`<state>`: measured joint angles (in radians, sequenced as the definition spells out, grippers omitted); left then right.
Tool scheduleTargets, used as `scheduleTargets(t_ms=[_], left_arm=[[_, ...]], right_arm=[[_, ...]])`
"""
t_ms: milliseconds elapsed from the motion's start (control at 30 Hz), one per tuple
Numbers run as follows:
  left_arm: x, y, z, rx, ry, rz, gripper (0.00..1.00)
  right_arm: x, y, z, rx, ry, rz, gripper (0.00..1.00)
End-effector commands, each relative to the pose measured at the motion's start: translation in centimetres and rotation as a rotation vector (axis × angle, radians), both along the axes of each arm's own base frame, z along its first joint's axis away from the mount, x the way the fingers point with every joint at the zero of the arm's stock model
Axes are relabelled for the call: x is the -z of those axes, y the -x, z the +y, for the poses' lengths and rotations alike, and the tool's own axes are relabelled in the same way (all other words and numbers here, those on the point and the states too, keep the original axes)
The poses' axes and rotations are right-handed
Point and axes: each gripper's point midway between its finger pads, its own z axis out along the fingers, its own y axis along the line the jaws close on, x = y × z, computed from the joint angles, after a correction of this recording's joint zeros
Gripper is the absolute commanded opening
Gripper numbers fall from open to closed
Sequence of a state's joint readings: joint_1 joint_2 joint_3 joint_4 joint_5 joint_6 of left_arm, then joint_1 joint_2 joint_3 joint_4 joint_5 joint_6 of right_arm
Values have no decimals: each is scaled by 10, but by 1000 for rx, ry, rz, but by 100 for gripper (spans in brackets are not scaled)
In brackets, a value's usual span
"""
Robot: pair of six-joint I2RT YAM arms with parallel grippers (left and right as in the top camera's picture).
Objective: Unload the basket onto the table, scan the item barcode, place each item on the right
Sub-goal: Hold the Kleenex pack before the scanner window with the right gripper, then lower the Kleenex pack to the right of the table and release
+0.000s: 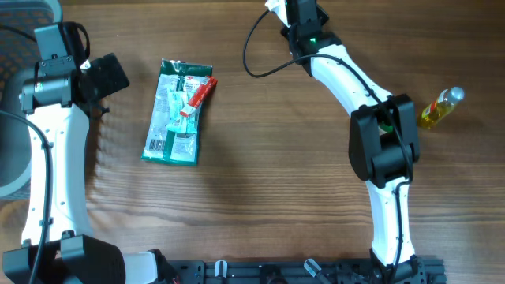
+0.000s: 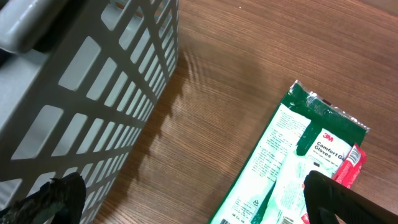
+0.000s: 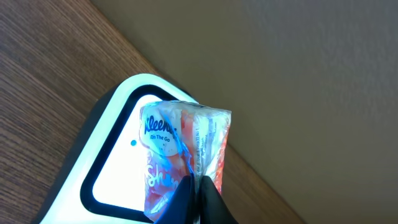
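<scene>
My right gripper draws the tissue pack away from the scanner (image 3: 106, 177) next, then lowers and releases it, to get to the table back of and below it.
In the right wrist view my right gripper (image 3: 200, 193) is shut on the sealed edge of a Kleenex tissue pack (image 3: 180, 146), orange and blue. The pack hangs just in front of the glowing white window of the barcode scanner (image 3: 106, 177), at the table's far edge. In the overhead view the same gripper (image 1: 297, 14) sits at the top centre, and the arm hides the pack. My left gripper (image 2: 196, 202) is open and holds nothing, high over the table between a grey basket and a green package. In the overhead view it (image 1: 102, 75) is at the far left.
A green 3M glove package (image 1: 177, 110) with a red tube (image 1: 199, 95) on it lies left of centre. A grey slatted basket (image 2: 74, 93) stands close to the left gripper. A yellow bottle (image 1: 440, 106) lies at the right.
</scene>
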<state>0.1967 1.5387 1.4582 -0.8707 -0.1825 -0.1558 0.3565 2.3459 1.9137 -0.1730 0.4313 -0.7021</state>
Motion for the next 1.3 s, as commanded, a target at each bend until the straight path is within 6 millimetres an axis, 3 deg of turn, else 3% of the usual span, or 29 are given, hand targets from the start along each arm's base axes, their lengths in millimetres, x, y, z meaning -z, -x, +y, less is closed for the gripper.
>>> scheduleTargets(t_ms=[0,67,167,233,300,367,467,533,700,767,867,900,933,1000,1133,1267], left_arm=[[-10,0,5,-21,-7,-28,100],[-10,0,5,-21,-7,-28,100],[-10,0,5,-21,-7,-28,100],[-10,0,5,-21,-7,-28,100],[-10,0,5,-21,-7,-28,100],[-10,0,5,-21,-7,-28,100],[-10,0,5,-21,-7,-28,100],[-10,0,5,-21,-7,-28,100],[-10,0,5,-21,-7,-28,100],[-10,0,5,-21,-7,-28,100],[-10,0,5,-21,-7,-28,100],[-10,0,5,-21,-7,-28,100],[-10,0,5,-21,-7,-28,100],[-10,0,5,-21,-7,-28,100],[-10,0,5,-21,-7,-28,100],[-10,0,5,-21,-7,-28,100]], right_arm=[[15,-1,-3,18,21,18,4],[4,-1,-2,16,16,3,4],[-41,6,-8,57,-29,-50,4],[-86,26,-16,99,-99,-62,4],[-108,59,-26,183,-220,-2,4],[-96,101,-27,234,-363,180,4],[-42,174,-30,363,-526,594,4],[-12,220,-45,529,-535,798,4],[43,260,-61,605,-433,936,5],[67,273,-66,619,-410,966,6],[90,276,-74,633,-381,940,8],[93,275,-74,629,-382,934,25],[93,274,-73,628,-384,931,32],[87,269,-69,601,-404,915,32],[78,270,-29,504,-604,1007,40],[85,253,-26,502,-651,935,36]])
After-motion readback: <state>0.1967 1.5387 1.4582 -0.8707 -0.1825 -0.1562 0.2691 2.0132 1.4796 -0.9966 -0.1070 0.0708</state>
